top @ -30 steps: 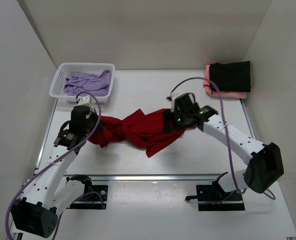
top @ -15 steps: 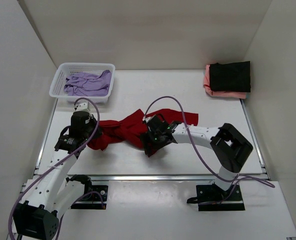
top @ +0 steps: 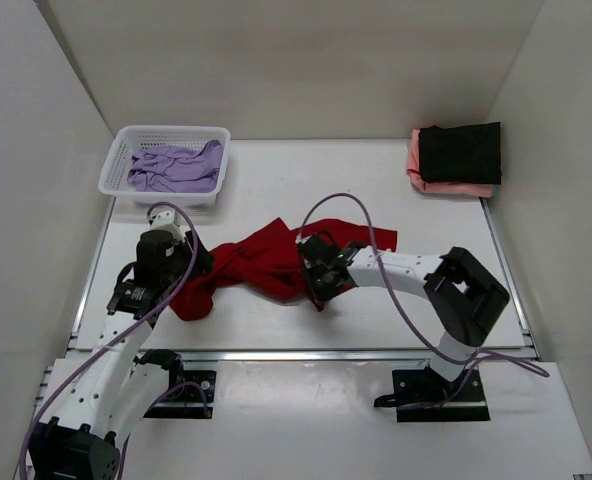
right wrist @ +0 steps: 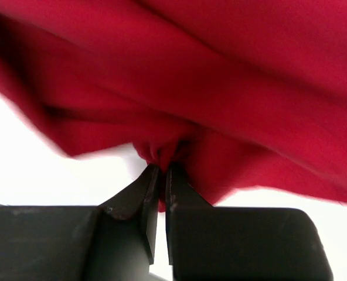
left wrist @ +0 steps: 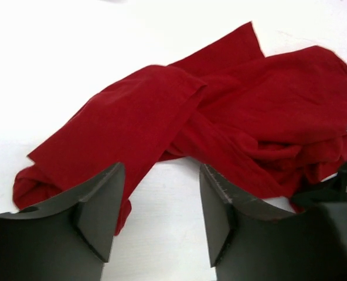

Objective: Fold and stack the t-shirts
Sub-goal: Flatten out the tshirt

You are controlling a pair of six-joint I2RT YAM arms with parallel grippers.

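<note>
My left gripper shifts its open fingers down and to the left in the wrist view next, since the red t-shirt's end flap [top: 198, 292] [left wrist: 103, 161] lies that way.
A bright red t-shirt [top: 261, 265] lies crumpled across the middle of the table. My left gripper [top: 198, 268] stands open at its left end. In the left wrist view the left gripper [left wrist: 162, 196] has bare table between its fingers, and the red t-shirt [left wrist: 232, 111] lies just beyond them. My right gripper [top: 316, 282] is at the shirt's near middle. In the right wrist view the right gripper [right wrist: 162, 171] is shut on a bunched fold of the red t-shirt [right wrist: 232, 88]. A folded black t-shirt [top: 461, 150] rests on a salmon pink t-shirt [top: 454, 188] at the back right.
A white mesh basket [top: 166, 132] at the back left holds a crumpled lavender t-shirt [top: 176, 166]. White walls close in the table on the left, back and right. A metal rail [top: 306, 353] runs along the near edge.
My left gripper has opened and let go of the shirt's left end. My right gripper moved from the shirt's right end to its near middle and shut on a fold there.
</note>
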